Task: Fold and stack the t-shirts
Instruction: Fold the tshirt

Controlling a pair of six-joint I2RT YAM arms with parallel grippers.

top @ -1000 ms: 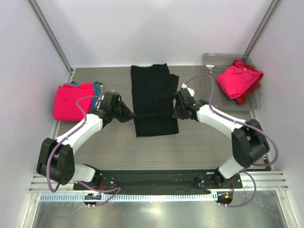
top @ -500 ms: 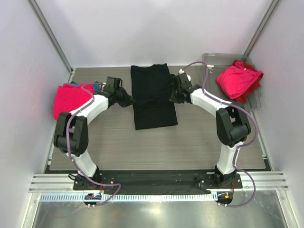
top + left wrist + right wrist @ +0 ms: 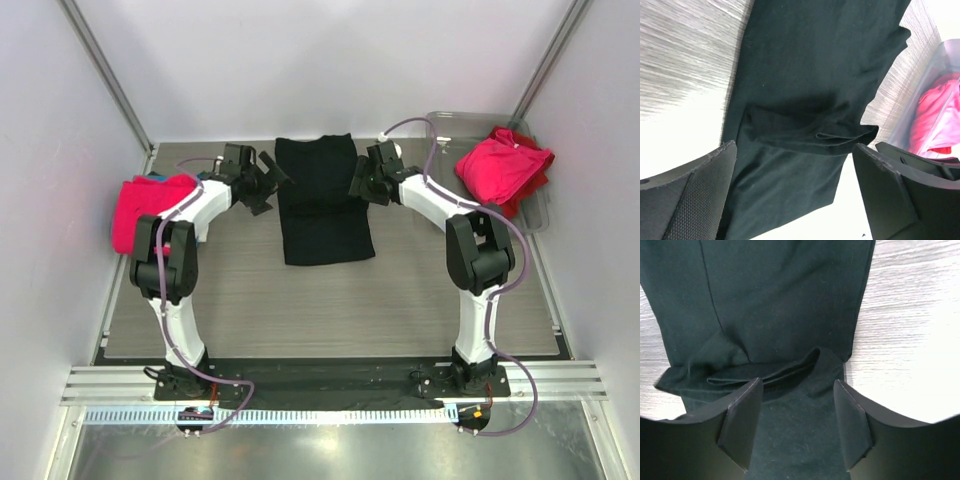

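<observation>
I should move my right gripper back along the black t-shirt's edge next and lower it onto the t-shirt's near corner on the tray side. That corner lies free on the tabletop.
The black t-shirt [image 3: 322,205] lies in a long folded strip at the table's middle, with a crease across it near my grippers. At its left edge my left gripper [image 3: 270,182] is open, its fingers [image 3: 690,200] spread wide over the black cloth [image 3: 810,75] and holding nothing. My right gripper [image 3: 357,187] is open at the shirt's right edge, its pads [image 3: 742,425] hovering over the fold [image 3: 780,372]. A folded pink t-shirt [image 3: 150,212] rests at the far left. Another pink t-shirt [image 3: 500,165] lies on a red one [image 3: 522,205] in the tray.
The clear grey plastic tray [image 3: 450,125] stands at the back right corner and shows in the left wrist view [image 3: 940,55]. White walls close in the back and both sides. The metal rail [image 3: 320,385] with the arm bases runs along the near edge.
Both grippers moved toward the back along the black shirt's edges, drawing its near end back with them. They have now opened and let go of the cloth.
</observation>
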